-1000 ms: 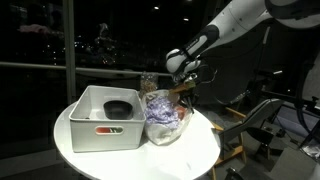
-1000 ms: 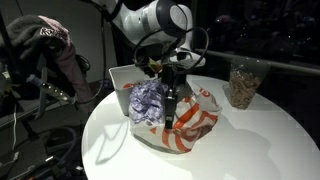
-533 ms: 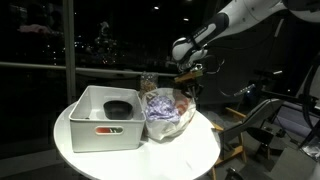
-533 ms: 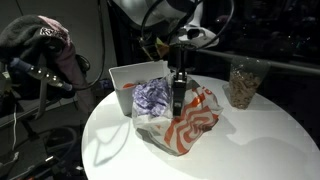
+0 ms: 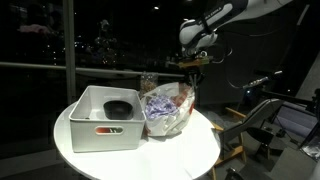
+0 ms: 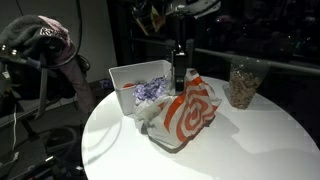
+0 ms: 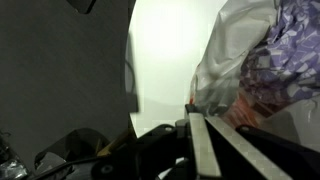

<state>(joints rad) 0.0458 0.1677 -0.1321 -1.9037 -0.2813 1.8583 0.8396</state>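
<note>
My gripper draws the bag's edge back and down, away from the bin, next and releases it, since the bare tabletop lies below and back from my gripper.
My gripper (image 5: 190, 70) is shut on the top edge of a white plastic bag with red print (image 5: 170, 112), pulled up taut above the round white table (image 5: 195, 152). In an exterior view the gripper (image 6: 180, 68) hangs over the bag (image 6: 188, 112), which still rests on the table (image 6: 255, 140). A purple crumpled item (image 6: 150, 90) shows at the bag's mouth, also in an exterior view (image 5: 160, 100). In the wrist view the fingers (image 7: 203, 140) lie pressed together with the bag (image 7: 235, 70) at their tips.
A grey-white bin (image 5: 88, 128) holding a black object (image 5: 118, 108) stands beside the bag; the bin also shows behind it in an exterior view (image 6: 128, 76). A clear container of brown snacks (image 6: 240, 85) stands near the table's far edge. Chairs and equipment surround the table.
The gripper has risen well above the table, pulling the bag's top edge up with it. The bag is now stretched taller and has tilted.
</note>
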